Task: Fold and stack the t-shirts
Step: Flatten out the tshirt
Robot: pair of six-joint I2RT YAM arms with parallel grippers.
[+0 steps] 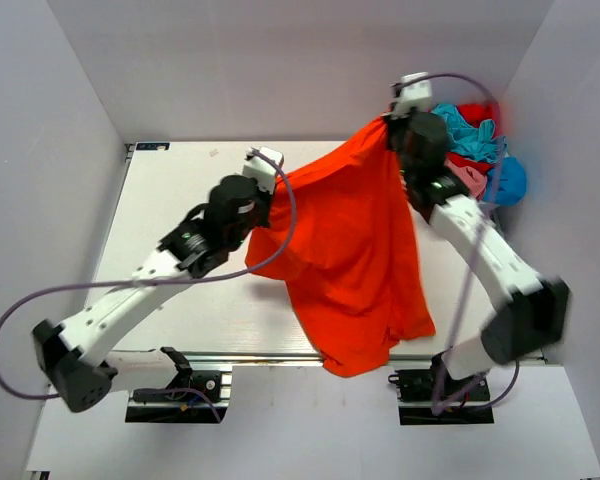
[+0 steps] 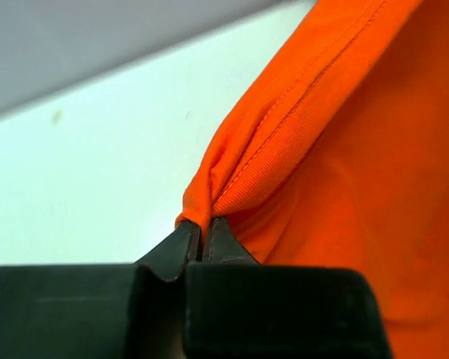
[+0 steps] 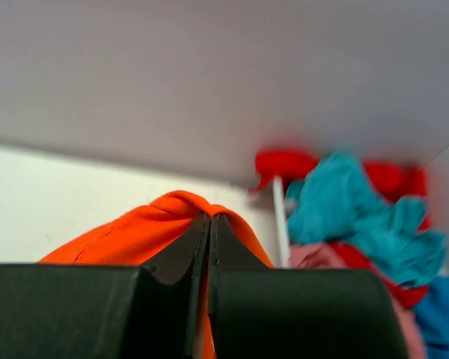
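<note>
My left gripper goes down next, outward and left in the top view, onto the bare far table [image 1: 220, 170] [image 2: 76, 166], as the shirt trails past the table's near edge.
The bright orange-red t-shirt [image 1: 355, 250] hangs spread between both grippers above the white table [image 1: 170, 200], its lower part trailing past the near edge. My left gripper [image 1: 276, 180] is shut on the shirt's left corner; the left wrist view shows the hemmed cloth [image 2: 322, 149] pinched between the closed fingertips [image 2: 203, 224]. My right gripper [image 1: 388, 128] is shut on the shirt's upper right corner [image 3: 157, 224], its tips [image 3: 209, 218] closed on the cloth. Teal, pink, red and blue shirts lie in a heap [image 1: 480, 150] at the back right, also in the right wrist view [image 3: 344, 217].
Grey walls [image 1: 280, 60] enclose the table at the back and both sides. The heap of shirts lies against the right wall close to the right arm [image 1: 480, 240]. Both arm bases [image 1: 180, 385] sit at the near edge.
</note>
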